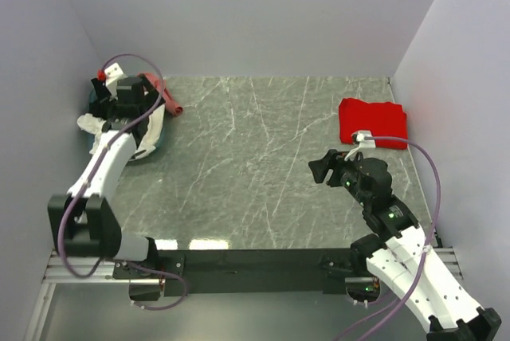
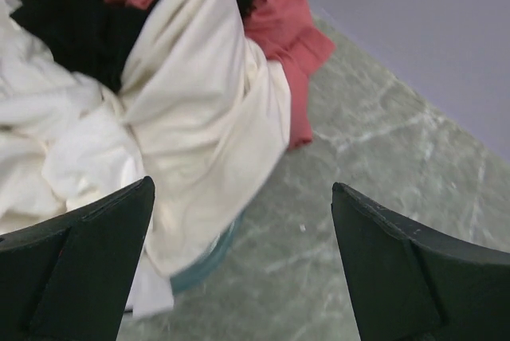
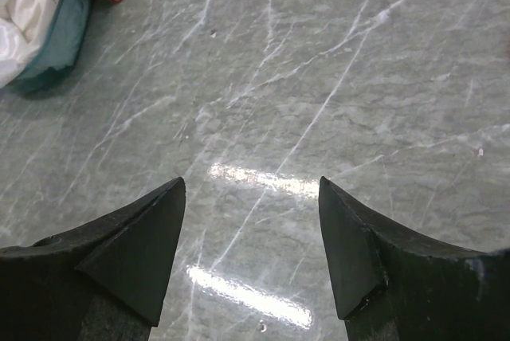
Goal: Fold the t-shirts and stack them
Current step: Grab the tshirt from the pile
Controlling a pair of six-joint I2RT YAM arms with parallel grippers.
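My left gripper is above the cream shirt's raised fold, which tops the heap to its left in the wrist view, so I need to lower my fingers that way onto it.
A folded bright red t-shirt [image 1: 372, 122] lies at the far right of the table. A heap of shirts fills a teal basket [image 1: 157, 143] at the far left: a cream one [image 2: 203, 110], a white one [image 2: 48, 158], a black one [image 2: 72, 14] and a pink one [image 2: 283, 30]. The pink one hangs over the rim onto the table [image 1: 169, 103]. My left gripper [image 2: 242, 197] is open and empty just above the cream shirt and the basket rim. My right gripper [image 1: 323, 169] is open and empty over bare marble [image 3: 252, 186], left of the red shirt.
The table is grey-green veined marble [image 1: 263, 158] with white walls on three sides. The basket edge and pink cloth also show at the top left of the right wrist view [image 3: 56, 42]. A black rail [image 1: 255, 261] runs along the near edge.
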